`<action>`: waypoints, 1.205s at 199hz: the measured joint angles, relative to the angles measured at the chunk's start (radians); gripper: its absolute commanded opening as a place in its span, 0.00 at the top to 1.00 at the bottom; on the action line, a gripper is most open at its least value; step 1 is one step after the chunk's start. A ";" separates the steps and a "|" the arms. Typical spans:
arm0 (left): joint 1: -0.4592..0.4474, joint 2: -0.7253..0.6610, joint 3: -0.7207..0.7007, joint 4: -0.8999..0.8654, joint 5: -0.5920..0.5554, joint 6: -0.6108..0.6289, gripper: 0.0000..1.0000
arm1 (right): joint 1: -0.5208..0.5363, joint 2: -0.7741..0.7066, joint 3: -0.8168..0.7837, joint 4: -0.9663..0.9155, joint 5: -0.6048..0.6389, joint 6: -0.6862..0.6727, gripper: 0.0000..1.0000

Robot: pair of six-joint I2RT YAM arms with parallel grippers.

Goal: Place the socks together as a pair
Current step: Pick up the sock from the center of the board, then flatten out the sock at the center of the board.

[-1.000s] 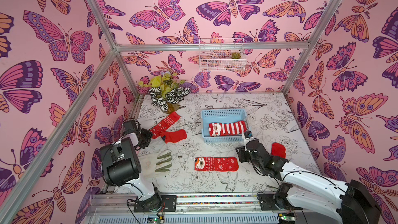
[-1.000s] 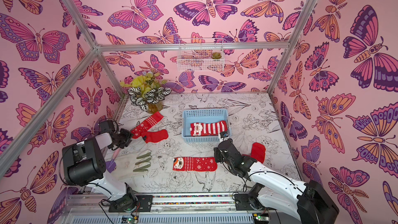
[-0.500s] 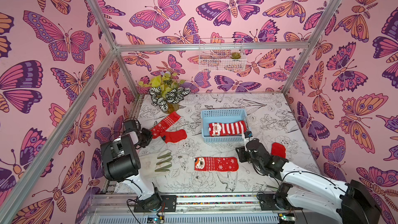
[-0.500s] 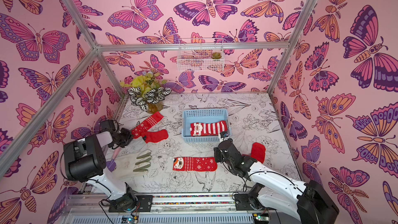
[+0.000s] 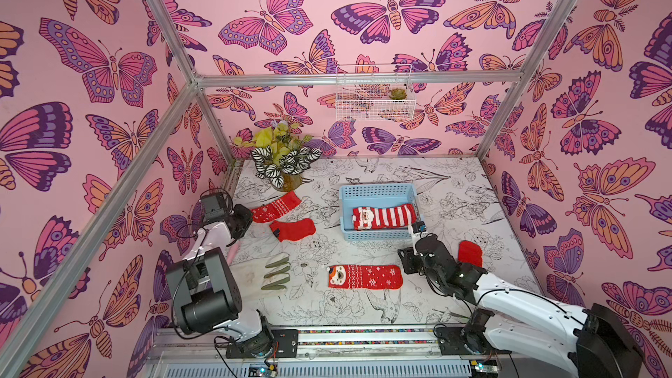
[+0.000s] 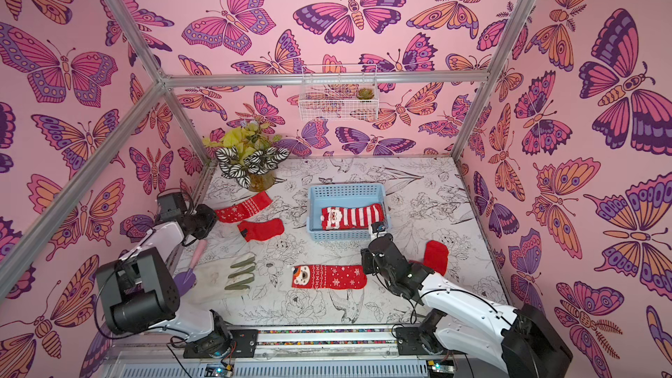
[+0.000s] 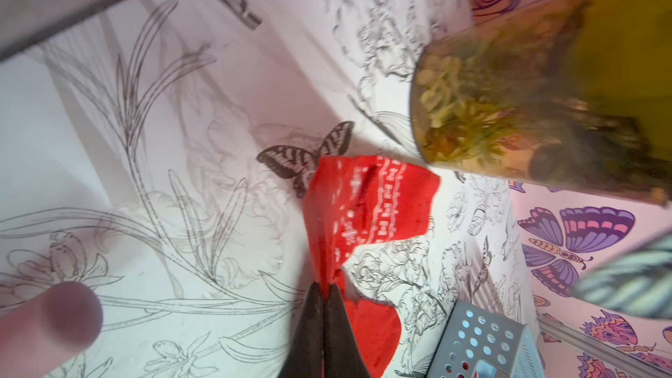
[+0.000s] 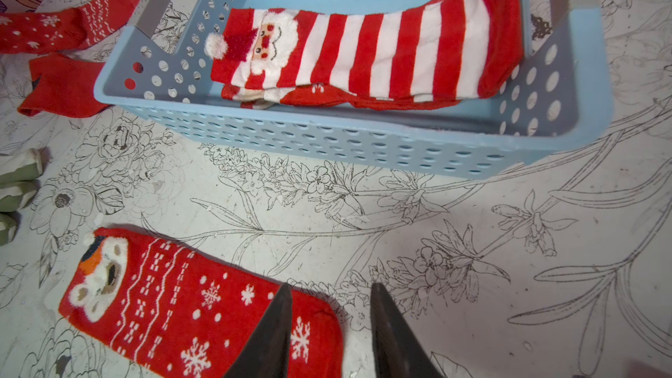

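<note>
The matching face-and-snowflake sock lies back from the left gripper, so next the gripper should swing back and release the held sock over the face-and-snowflake sock's face end (image 5: pixel 339 277).
My left gripper (image 7: pixel 324 287) is shut on one end of the white-patterned red sock (image 7: pixel 367 209), which lies at the left of the table (image 5: pixel 276 207). A plain red sock (image 5: pixel 292 229) lies just beside it. A face-and-snowflake sock (image 5: pixel 365 277) lies flat at the front middle. My right gripper (image 8: pixel 331 289) hangs open over that sock's toe end (image 8: pixel 182 303), one finger above the fabric and the other over bare table. A striped Santa sock (image 8: pixel 363 52) rests on another red sock (image 8: pixel 327 98) in the blue basket (image 5: pixel 378 189). One more red sock (image 5: pixel 470 253) lies beyond the right arm.
A cream glove with olive fingertips (image 5: pixel 269 274) lies at the front left, with a pink-handled trowel (image 6: pixel 192 260) beside it. A glass vase of plants (image 5: pixel 285 161) stands at the back left, close to the held sock (image 7: pixel 545 85). A wire basket (image 5: pixel 374 98) hangs on the back wall.
My left gripper has closed on the end of the white-patterned sock. The right arm and the other socks have not moved.
</note>
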 measured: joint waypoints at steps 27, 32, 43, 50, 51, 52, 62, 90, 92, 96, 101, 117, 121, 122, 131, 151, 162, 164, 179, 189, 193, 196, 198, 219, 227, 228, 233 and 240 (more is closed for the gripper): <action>-0.063 -0.148 0.059 -0.055 -0.052 0.051 1.00 | 0.000 0.000 0.000 -0.001 0.002 0.000 0.62; -0.067 -0.177 0.069 -0.066 -0.060 0.058 1.00 | 0.000 0.000 0.000 -0.001 0.003 0.000 0.62; -0.070 -0.243 0.093 -0.095 -0.075 0.074 1.00 | 0.000 0.000 0.000 -0.005 0.003 0.000 0.63; -0.072 -0.286 0.109 -0.108 -0.083 0.083 1.00 | 0.000 0.000 0.000 -0.006 0.005 -0.001 0.63; -0.072 -0.291 0.111 -0.109 -0.084 0.084 1.00 | 0.000 0.000 0.000 -0.006 0.006 -0.001 0.63; -0.072 -0.296 0.113 -0.111 -0.084 0.084 1.00 | 0.000 0.000 0.000 -0.006 0.006 -0.001 0.63; -0.079 -0.360 0.129 -0.121 -0.093 0.097 1.00 | 0.000 0.000 0.000 -0.006 0.010 -0.004 0.63; -0.114 -0.510 0.148 -0.161 -0.069 0.119 1.00 | 0.000 0.000 0.000 -0.006 0.029 -0.016 0.63; -0.116 -0.517 0.149 -0.166 -0.063 0.120 1.00 | 0.000 0.000 0.000 -0.006 0.031 -0.016 0.63; -0.121 -0.529 0.152 -0.172 -0.054 0.122 1.00 | 0.000 0.000 0.000 -0.006 0.035 -0.019 0.63; -0.127 -0.541 0.157 -0.187 -0.041 0.126 1.00 | 0.000 0.000 0.001 -0.008 0.041 -0.021 0.63; -0.157 -0.564 0.170 -0.229 0.003 0.137 1.00 | 0.000 0.000 0.003 -0.014 0.061 -0.026 0.63; -0.167 -0.569 0.170 -0.238 0.013 0.141 1.00 | 0.000 0.000 0.003 -0.016 0.065 -0.027 0.63; -0.171 -0.570 0.170 -0.241 0.015 0.142 1.00 | 0.000 0.000 0.003 -0.017 0.067 -0.027 0.63; -0.198 -0.581 0.168 -0.272 0.036 0.148 1.00 | 0.000 -0.001 0.003 -0.023 0.077 -0.028 0.63; -0.255 -0.622 0.141 -0.311 0.080 0.154 1.00 | 0.000 -0.013 0.003 -0.029 0.097 -0.034 0.63; -0.288 -0.655 0.118 -0.330 0.119 0.154 1.00 | 0.000 -0.026 0.003 -0.031 0.107 -0.042 0.63; -0.294 -0.659 0.114 -0.332 0.126 0.153 1.00 | 0.000 -0.028 0.003 -0.031 0.107 -0.043 0.63; -0.342 -0.684 0.089 -0.344 0.187 0.153 1.00 | 0.000 -0.049 0.003 -0.030 0.124 -0.048 0.63; -0.373 -0.700 0.068 -0.347 0.219 0.154 1.00 | 0.000 -0.061 0.003 -0.030 0.136 -0.050 0.63; -0.384 -0.708 0.058 -0.351 0.229 0.154 1.00 | 0.000 -0.065 0.003 -0.030 0.142 -0.051 0.63; -0.391 -0.713 0.051 -0.355 0.233 0.154 1.00 | 0.000 -0.068 0.003 -0.030 0.144 -0.052 0.63; -0.394 -0.715 0.048 -0.357 0.235 0.155 1.00 | 0.000 -0.070 0.003 -0.030 0.146 -0.052 0.63; -0.423 -0.764 0.018 -0.409 0.246 0.177 1.00 | 0.000 -0.086 0.003 -0.030 0.161 -0.054 0.63; -0.428 -0.780 0.018 -0.431 0.245 0.190 1.00 | 0.000 -0.090 0.003 -0.030 0.166 -0.055 0.63; -0.429 -0.783 0.019 -0.435 0.245 0.192 1.00 | 0.000 -0.091 0.003 -0.030 0.167 -0.055 0.63; -0.430 -0.792 0.021 -0.449 0.245 0.200 1.00 | 0.000 -0.093 0.003 -0.030 0.169 -0.056 0.63; -0.431 -0.800 0.026 -0.471 0.245 0.211 1.00 | 0.000 -0.097 0.003 -0.030 0.173 -0.058 0.64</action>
